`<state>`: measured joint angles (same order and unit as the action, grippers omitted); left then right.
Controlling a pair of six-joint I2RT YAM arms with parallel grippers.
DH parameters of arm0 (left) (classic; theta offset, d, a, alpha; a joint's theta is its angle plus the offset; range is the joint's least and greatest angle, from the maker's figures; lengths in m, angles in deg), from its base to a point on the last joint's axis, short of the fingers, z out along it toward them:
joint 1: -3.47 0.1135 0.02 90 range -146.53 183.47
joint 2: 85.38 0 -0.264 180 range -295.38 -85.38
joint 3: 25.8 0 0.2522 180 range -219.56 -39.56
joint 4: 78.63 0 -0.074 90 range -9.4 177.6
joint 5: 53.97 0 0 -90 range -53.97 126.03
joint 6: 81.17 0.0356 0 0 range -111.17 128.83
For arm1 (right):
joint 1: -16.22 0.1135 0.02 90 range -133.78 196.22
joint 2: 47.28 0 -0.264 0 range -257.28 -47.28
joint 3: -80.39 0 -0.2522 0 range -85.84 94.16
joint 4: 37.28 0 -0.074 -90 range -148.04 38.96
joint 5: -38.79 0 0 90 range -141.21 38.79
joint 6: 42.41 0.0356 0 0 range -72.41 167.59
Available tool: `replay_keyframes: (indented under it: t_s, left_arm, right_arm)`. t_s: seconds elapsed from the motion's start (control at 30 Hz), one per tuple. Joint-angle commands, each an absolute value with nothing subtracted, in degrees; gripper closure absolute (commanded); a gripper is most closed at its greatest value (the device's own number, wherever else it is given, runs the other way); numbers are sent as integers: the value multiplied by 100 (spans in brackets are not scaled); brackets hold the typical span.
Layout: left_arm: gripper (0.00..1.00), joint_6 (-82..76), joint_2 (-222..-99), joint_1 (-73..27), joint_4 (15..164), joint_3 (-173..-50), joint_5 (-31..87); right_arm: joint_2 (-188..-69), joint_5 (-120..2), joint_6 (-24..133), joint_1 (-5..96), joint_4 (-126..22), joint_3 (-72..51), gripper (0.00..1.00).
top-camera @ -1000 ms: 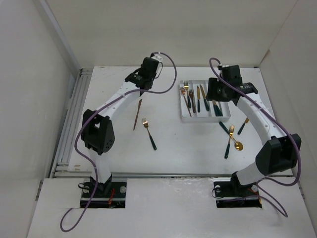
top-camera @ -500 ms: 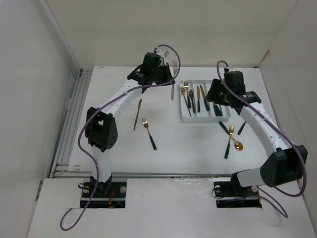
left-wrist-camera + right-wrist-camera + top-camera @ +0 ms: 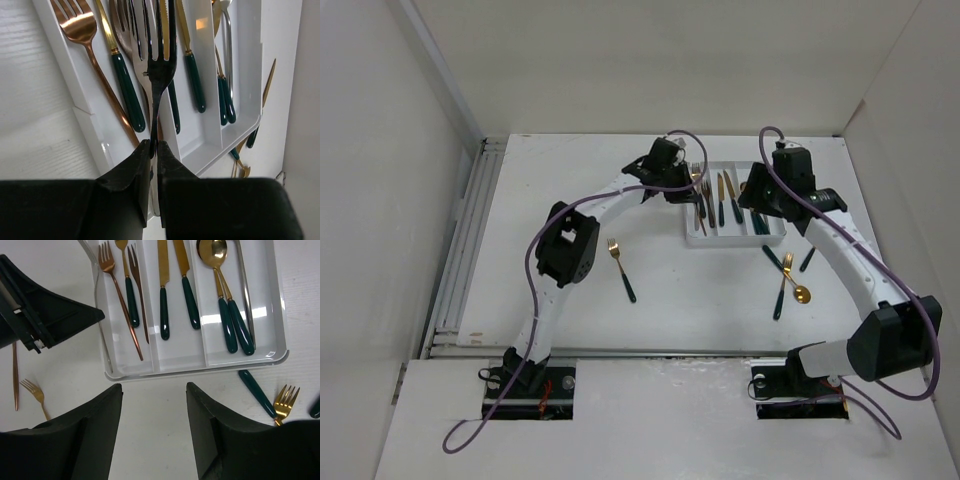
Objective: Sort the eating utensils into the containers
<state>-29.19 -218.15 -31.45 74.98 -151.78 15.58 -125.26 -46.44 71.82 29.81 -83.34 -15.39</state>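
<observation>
My left gripper holds the silver fork, and forks already lie together in this section of the white tray. I will lower my left gripper toward the copper fork's handle (image 3: 701,218) (image 3: 111,97) and let go of the silver fork.
My left gripper (image 3: 154,145) is shut on the handle of a silver fork (image 3: 160,65). It holds the fork over the left compartment of the white tray (image 3: 90,135), tines pointing along it. That compartment holds a copper fork (image 3: 117,290) and a green-handled fork (image 3: 131,300). Two green-handled gold knives (image 3: 164,305) lie in the middle one, green-handled spoons (image 3: 227,325) and a silver spoon (image 3: 245,295) in the right one. My right gripper (image 3: 154,387) is open and holds nothing, above the right part of the tray (image 3: 200,367). From above, my left gripper (image 3: 682,182) and right gripper (image 3: 757,197) are over the tray (image 3: 735,243).
Loose utensils lie on the table. A gold fork with a green handle (image 3: 621,268) is left of the tray, and a slim copper knife (image 3: 15,375) lies beyond it. Several green-handled pieces and a gold spoon (image 3: 801,293) are to the front right. White walls enclose the table.
My left arm has swung right from the back left of the table, carrying the fork to over the tray. My right gripper has drawn back slightly from the tray.
</observation>
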Motion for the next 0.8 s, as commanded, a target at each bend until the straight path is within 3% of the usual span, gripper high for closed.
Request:
replay_keyframes:
  t_s: [0.0, 0.43, 0.47, 0.5, 0.53, 0.63, 0.77]
  left_arm:
    - [100, -3195, -21713, -3160, 7855, -15461, 1731]
    - [98, -2835, -22469, -3213, 7715, -16190, 2266]
    - [88, -2783, -22469, -3213, 7715, -16190, 2267]
    - [65, -2782, -22417, -3213, 7715, -16190, 2267]
    - [57, -2782, -22416, -3213, 7715, -16190, 2267]
    - [48, -2669, -22268, -3213, 7653, -16137, 2267]
    - [47, -2519, -21925, -3213, 7600, -16199, 2530]
  right_arm:
    - [-12366, -4550, 7211, 3020, -8110, -1615, 41]
    - [-12252, -4384, 7106, 3020, -8391, -1667, 41]
    - [-12252, -4383, 7106, 3020, -8392, -1667, 39]
    - [-12252, -4331, 7045, 3020, -8392, -1615, 37]
    - [-12252, -4330, 7044, 3020, -8461, -1615, 35]
    - [-12199, -4085, 7044, 3020, -8628, -1492, 28]
    - [-12286, -4057, 7167, 2749, -9066, -1492, 23]
